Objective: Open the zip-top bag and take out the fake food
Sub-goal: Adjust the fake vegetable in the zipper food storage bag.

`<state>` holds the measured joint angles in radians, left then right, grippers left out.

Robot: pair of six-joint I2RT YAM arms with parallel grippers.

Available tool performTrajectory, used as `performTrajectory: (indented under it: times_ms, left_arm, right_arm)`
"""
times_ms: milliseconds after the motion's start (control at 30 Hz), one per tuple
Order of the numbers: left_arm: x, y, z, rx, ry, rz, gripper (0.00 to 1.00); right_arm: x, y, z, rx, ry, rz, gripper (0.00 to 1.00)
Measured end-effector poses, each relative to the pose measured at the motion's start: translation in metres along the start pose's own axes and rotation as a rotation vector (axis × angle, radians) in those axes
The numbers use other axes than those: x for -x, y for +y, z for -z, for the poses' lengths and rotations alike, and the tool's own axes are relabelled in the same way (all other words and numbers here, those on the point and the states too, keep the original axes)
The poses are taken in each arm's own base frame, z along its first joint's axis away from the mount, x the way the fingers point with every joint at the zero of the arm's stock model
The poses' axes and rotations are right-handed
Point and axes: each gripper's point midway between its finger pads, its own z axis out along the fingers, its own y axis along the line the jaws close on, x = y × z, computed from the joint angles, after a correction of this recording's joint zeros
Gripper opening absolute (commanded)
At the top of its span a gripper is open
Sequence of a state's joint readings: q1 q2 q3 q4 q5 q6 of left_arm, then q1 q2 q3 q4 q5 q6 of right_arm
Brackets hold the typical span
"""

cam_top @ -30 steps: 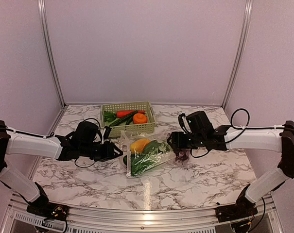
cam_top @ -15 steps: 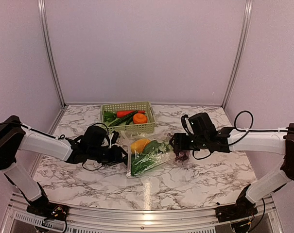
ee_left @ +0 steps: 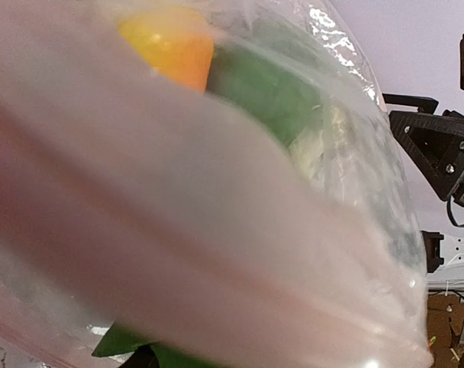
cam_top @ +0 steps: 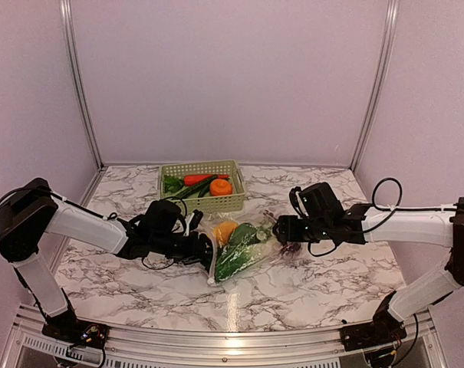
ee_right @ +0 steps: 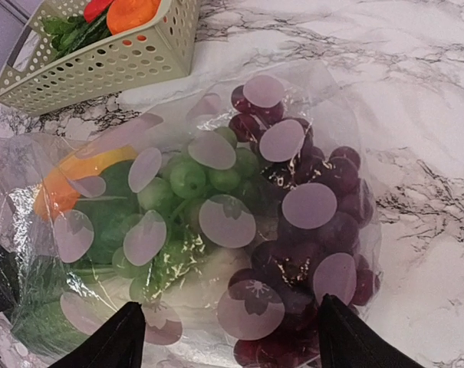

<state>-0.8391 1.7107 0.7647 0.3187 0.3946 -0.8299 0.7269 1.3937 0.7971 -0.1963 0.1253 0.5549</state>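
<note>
The bag's raised rim [cam_top: 212,260] [ee_left: 201,249] already stands up against the fingers of my left gripper, so my left gripper will stay low beside it and close its fingers there.
The zip-top bag [cam_top: 239,249] lies on the marble table, clear and crinkly, printed with pale discs. Inside it is fake food: an orange-yellow piece [cam_top: 224,228], green pieces [cam_top: 238,257], green grapes [ee_right: 185,180] and a purple grape bunch [ee_right: 324,230]. My left gripper [cam_top: 205,249] is at the bag's left edge. In the left wrist view the bag [ee_left: 216,230] fills the frame, blurred, and hides the fingers. My right gripper [ee_right: 232,341] is open, its fingertips [ee_right: 128,337] wide apart just over the bag's grape end [cam_top: 276,228].
A pale green lattice basket [cam_top: 202,204] stands behind the bag with orange, red and green fake food in it; it shows at the upper left of the right wrist view [ee_right: 101,65]. Purple walls with metal posts enclose the table.
My left arm has reached right, up to the bag's left edge. The bag has bunched up and shifted slightly right. My right gripper has moved slightly right and stays open over the grapes.
</note>
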Motion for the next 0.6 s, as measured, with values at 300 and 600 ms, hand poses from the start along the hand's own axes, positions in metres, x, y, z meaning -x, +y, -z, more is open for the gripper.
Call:
performTrajectory:
  times_ms: [300,600]
  left_arm:
    - [-0.004,-0.011,-0.006,-0.044,0.038,-0.002,0.09]
    - [-0.003,-0.006,-0.005,-0.012,0.028,-0.006,0.00]
  right_arm:
    - [-0.009,-0.008,-0.006,-0.029,0.017,-0.014,0.76]
    - [-0.010,-0.024,0.003,-0.087,-0.002,-0.027,0.77]
